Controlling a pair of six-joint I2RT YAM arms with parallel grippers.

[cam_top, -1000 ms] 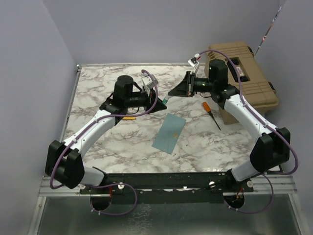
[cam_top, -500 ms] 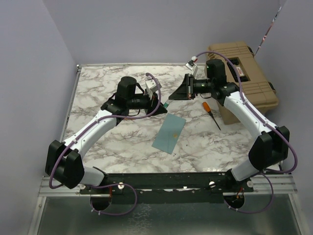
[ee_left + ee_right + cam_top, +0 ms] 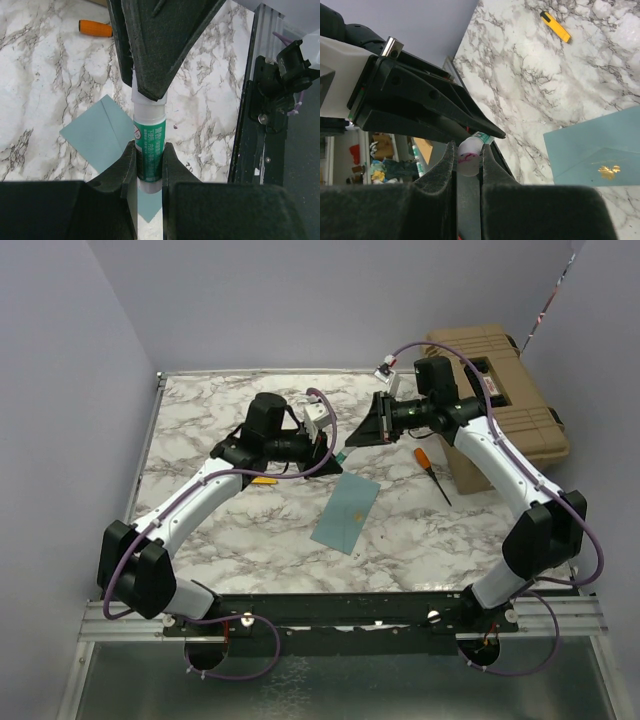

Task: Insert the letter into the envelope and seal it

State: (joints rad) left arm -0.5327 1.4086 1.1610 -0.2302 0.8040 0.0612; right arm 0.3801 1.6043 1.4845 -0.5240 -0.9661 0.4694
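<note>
My left gripper moves to the right in the top view next, lowers the glue stick and lets go of it, since bare marble shows between envelope [image 3: 345, 512] and screwdriver.
The teal-blue envelope [image 3: 345, 512] lies flat on the marble table, flap side up, and its gold seal sticker [image 3: 608, 171] shows. It also shows in the left wrist view [image 3: 97, 132] and the right wrist view [image 3: 600, 150]. The cream letter is not in view. Above the envelope's far end the two grippers meet on a glue stick [image 3: 340, 453]. My left gripper [image 3: 149, 160] is shut on its green body [image 3: 150, 145]. My right gripper [image 3: 468, 150] is shut on its white cap [image 3: 469, 152].
A tan hard case [image 3: 495, 390] stands at the back right. A screwdriver with an orange handle [image 3: 423, 456] lies beside it on the table. A small yellow object [image 3: 263, 480] lies under the left arm. Grey walls close the left and the back.
Both wrists have shifted a little, the left to the right and the right toward the back. They stay joined on the glue stick. The envelope has not moved.
</note>
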